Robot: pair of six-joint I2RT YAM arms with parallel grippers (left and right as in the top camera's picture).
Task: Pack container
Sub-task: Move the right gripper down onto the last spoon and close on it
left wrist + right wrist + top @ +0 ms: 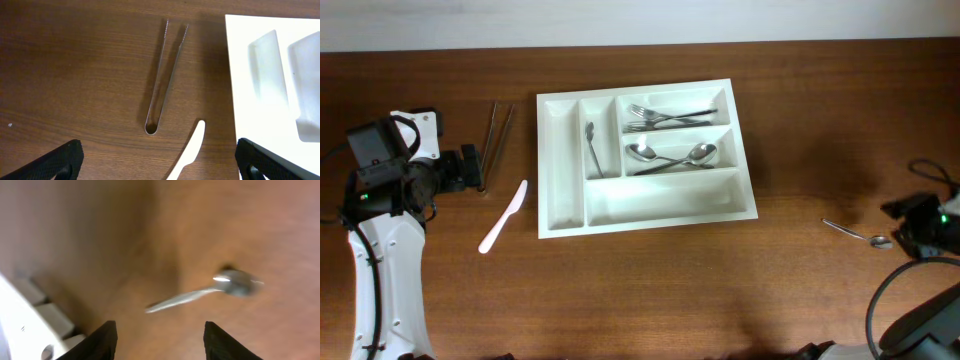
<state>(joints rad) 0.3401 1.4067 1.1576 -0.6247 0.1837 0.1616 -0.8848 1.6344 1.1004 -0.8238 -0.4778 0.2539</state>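
Observation:
The bowl end of the loose metal spoon [858, 233] is beside my gripper's fingers in the overhead view. My right gripper will move down to that end next.
The white cutlery tray [645, 205] lies at the table's middle, holding forks [665, 116], two spoons [670, 156] and a small spoon [592, 148]. Its corner shows in the left wrist view [260, 100]. Metal tongs [498, 135] and a white plastic knife [504, 216] lie left of the tray; both show in the left wrist view, the tongs [165, 80] and the knife [189, 155]. My left gripper [157, 162] is open and empty above the knife and the tongs' bend. A loose metal spoon [858, 233] lies at the right. My right gripper [160, 340] is open just to the right of it [210, 292].
The brown wooden table [650, 290] runs to a pale wall edge at the back. My left arm's white body [385, 260] stands at the left edge, and cables of the right arm [910, 290] lie at the right edge.

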